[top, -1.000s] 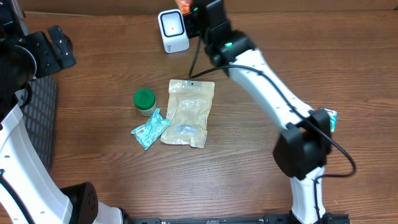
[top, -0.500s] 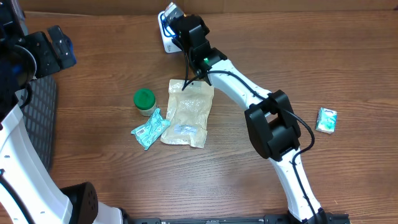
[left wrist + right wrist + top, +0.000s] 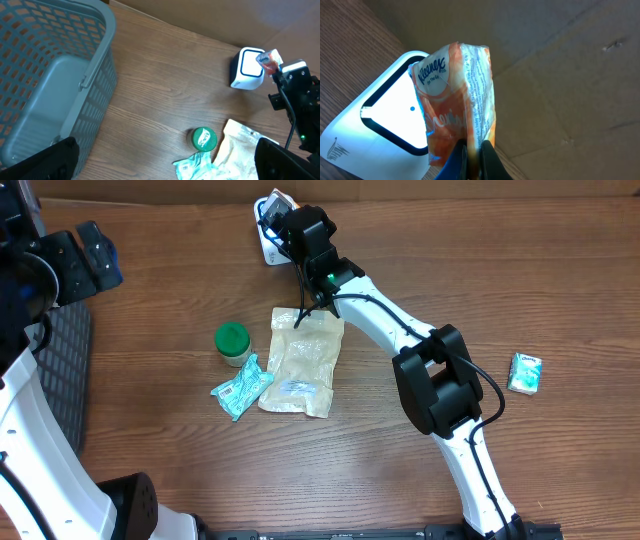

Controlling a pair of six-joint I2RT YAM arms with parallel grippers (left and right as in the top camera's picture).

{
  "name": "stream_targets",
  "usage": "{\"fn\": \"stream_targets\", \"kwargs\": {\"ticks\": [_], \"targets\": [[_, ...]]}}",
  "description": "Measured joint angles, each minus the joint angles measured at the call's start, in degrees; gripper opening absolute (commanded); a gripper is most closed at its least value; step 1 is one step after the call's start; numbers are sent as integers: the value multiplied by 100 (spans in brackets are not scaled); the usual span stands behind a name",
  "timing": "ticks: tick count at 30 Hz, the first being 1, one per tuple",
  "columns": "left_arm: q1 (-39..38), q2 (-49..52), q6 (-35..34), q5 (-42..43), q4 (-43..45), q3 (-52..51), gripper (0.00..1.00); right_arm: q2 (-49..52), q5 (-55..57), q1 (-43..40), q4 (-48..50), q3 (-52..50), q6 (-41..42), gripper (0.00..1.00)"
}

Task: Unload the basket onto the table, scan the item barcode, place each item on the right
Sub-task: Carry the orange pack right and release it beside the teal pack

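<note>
My right gripper moves back, to the right in the overhead view and down to take the pack (image 3: 278,197) beside the teal box next, releasing it where the tabletop is clear.
The item is an orange Kleenex tissue pack (image 3: 455,100), and my right gripper (image 3: 473,155) is shut on its lower edge. The pack hangs upright right in front of the lit face of the white scanner (image 3: 380,125). In the overhead view only an orange corner of the pack (image 3: 278,197) shows at the back edge of the table, above the scanner (image 3: 266,242), with the right gripper (image 3: 295,220) hiding the rest of it. No barcode shows on the pack. My left gripper (image 3: 167,160) is open and empty, high above the table's left side.
A green-lidded jar (image 3: 232,342), a clear pouch (image 3: 303,360) and a teal packet (image 3: 241,387) lie mid-table. A small teal box (image 3: 525,372) sits at the right. A grey basket (image 3: 45,75) stands at the left. A cardboard wall closes the back.
The right arm moved down at the scanner and brought the tissue pack over the scanner's face, then held still. The left arm has not moved.
</note>
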Motion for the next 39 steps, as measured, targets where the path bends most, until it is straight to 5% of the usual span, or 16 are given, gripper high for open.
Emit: {"fn": "stream_targets", "kwargs": {"ticks": [7,13,25,30,39], "targets": [[0,0,0,2,2,0,99,0,-31,4,-31,0,232,4],[0,0,0,0,0,0,100,-87,-732,7,-743,-13,1344,4],[0,0,0,0,0,0,100,-2570,-3464,-199,-3917,-13,4175,4],[0,0,0,2,0,0,100,-3477,-3674,-890,-5617,39,5045,4],[0,0,0,0,2,0,99,-3497,-3198,-2682,-7724,-365,5803,4]]}}
